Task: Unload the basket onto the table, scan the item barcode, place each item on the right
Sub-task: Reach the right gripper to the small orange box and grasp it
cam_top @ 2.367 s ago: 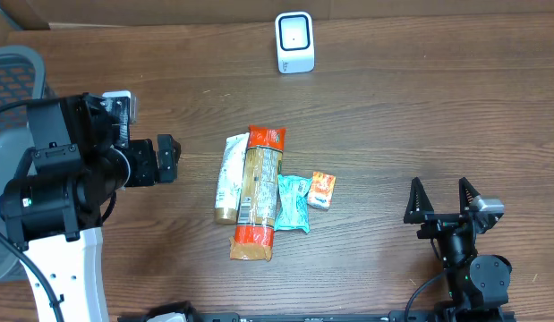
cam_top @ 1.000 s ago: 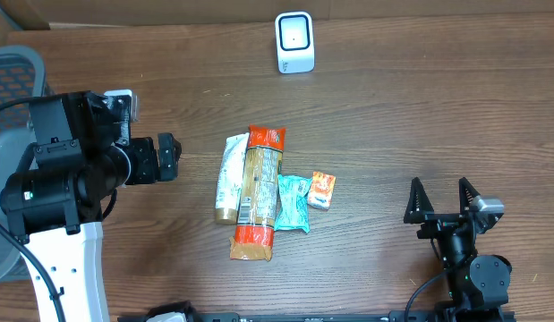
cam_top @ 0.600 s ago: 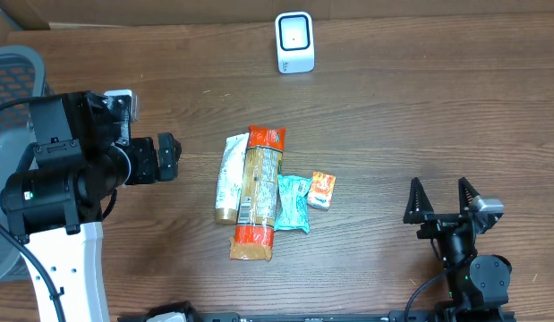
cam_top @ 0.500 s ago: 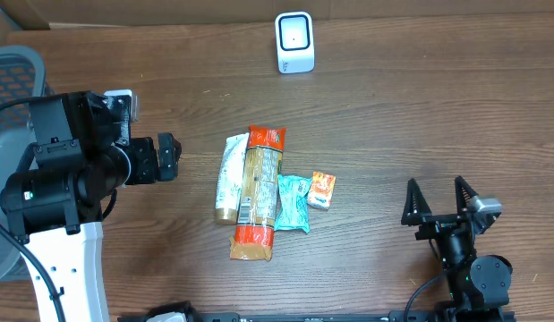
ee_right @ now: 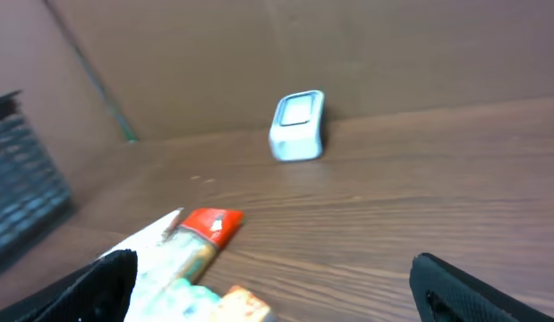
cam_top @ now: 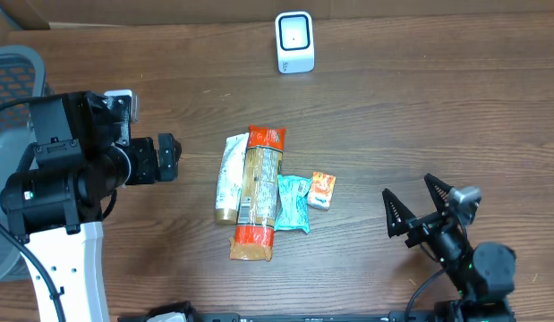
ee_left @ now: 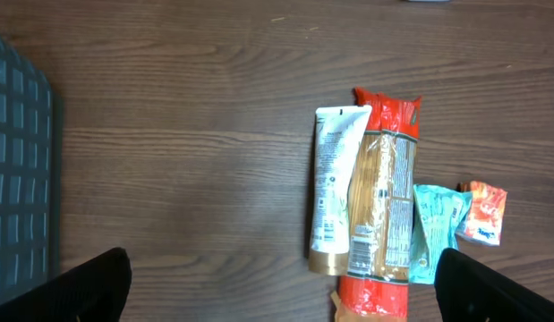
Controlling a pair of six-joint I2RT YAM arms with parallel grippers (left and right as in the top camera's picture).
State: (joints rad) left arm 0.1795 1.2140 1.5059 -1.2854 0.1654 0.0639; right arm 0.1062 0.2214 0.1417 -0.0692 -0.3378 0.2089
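Note:
As bare wood borders the orange packet's free edge [cam_top: 330, 192] [ee_right: 260, 311], I will bring my right gripper to the left in the overhead view and tilt it down onto that edge.
A white scanner [cam_top: 294, 41] stands at the table's far edge and appears in the right wrist view as the scanner [ee_right: 298, 124]. At mid-table lie a white tube [cam_top: 228, 177], a long pasta pack with red ends [cam_top: 258, 192], a teal packet [cam_top: 293, 203] and a small orange packet [cam_top: 322, 190], side by side. My left gripper [cam_top: 167, 157] hovers left of them, open and empty. From above, its view shows the tube [ee_left: 335, 188] and pasta pack [ee_left: 384, 197]. My right gripper [cam_top: 406, 184] is open and empty at the near right, angled toward the items.
A grey mesh basket [cam_top: 12, 72] sits at the table's left edge. A brown cardboard wall [ee_right: 259, 45] runs behind the scanner. Bare wood lies between the items and the scanner, and between the items and my right gripper.
My right gripper has swung left and turned toward the pile of items. The left arm and all the items have stayed put.

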